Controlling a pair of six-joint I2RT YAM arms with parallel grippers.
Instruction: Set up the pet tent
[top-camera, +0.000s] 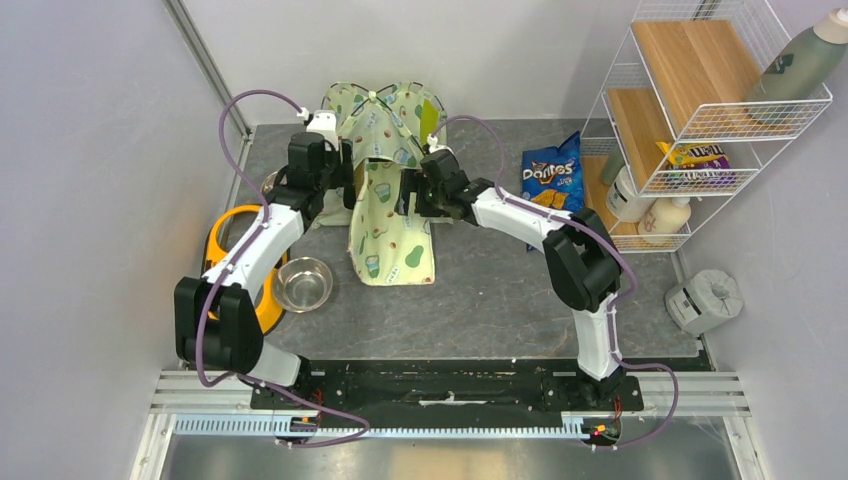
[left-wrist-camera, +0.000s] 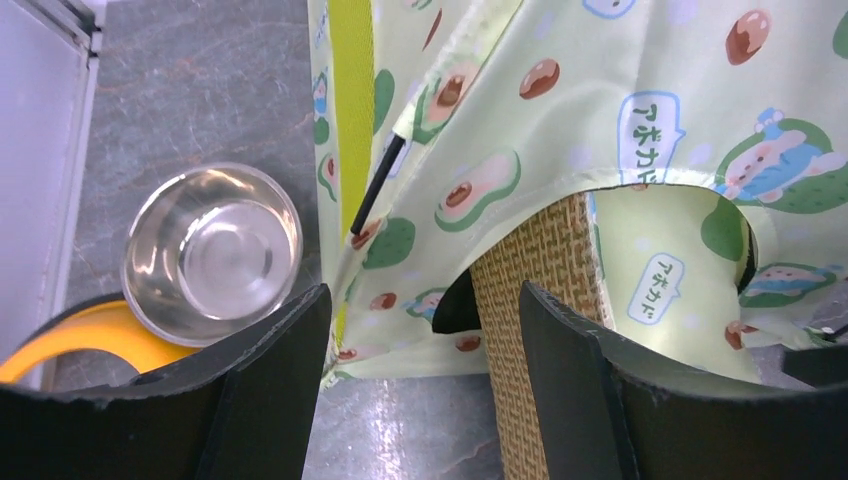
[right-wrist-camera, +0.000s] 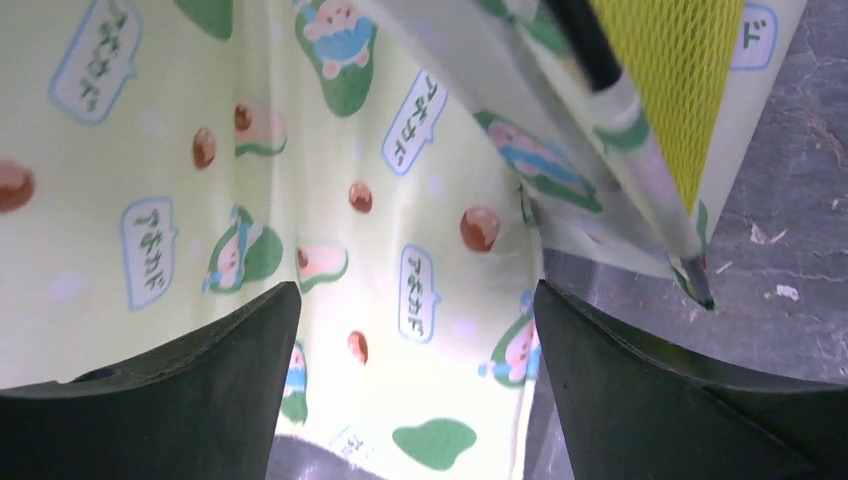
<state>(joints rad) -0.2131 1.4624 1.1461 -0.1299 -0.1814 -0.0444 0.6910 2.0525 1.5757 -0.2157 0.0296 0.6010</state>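
The left gripper will next go down toward the tent's slanted black pole, turning to line up with the bare part of the pole below the fabric sleeve (left-wrist-camera: 378, 185).
The pet tent (top-camera: 385, 120) stands at the back of the table, a pale avocado-print dome with lime panels and thin black poles. My left gripper (top-camera: 335, 172) is at its left side and my right gripper (top-camera: 415, 188) at its right side. In the left wrist view the left gripper (left-wrist-camera: 422, 300) is open just in front of the tent's fabric hem (left-wrist-camera: 480, 150). A black pole (left-wrist-camera: 378, 185) runs down beside a lime strip. In the right wrist view the right gripper (right-wrist-camera: 415, 295) is open over printed fabric (right-wrist-camera: 300, 200), with a pole end (right-wrist-camera: 640, 160) and lime mesh (right-wrist-camera: 670, 90) to its right.
A flat avocado-print pad (top-camera: 392, 238) stretches from the tent toward the arms; a brown woven panel (left-wrist-camera: 545, 300) stands by my left gripper's right finger. A steel bowl (top-camera: 303, 284) and a yellow bowl holder (top-camera: 225, 240) lie left. A Doritos bag (top-camera: 553, 172) and wire shelf (top-camera: 690, 110) stand right.
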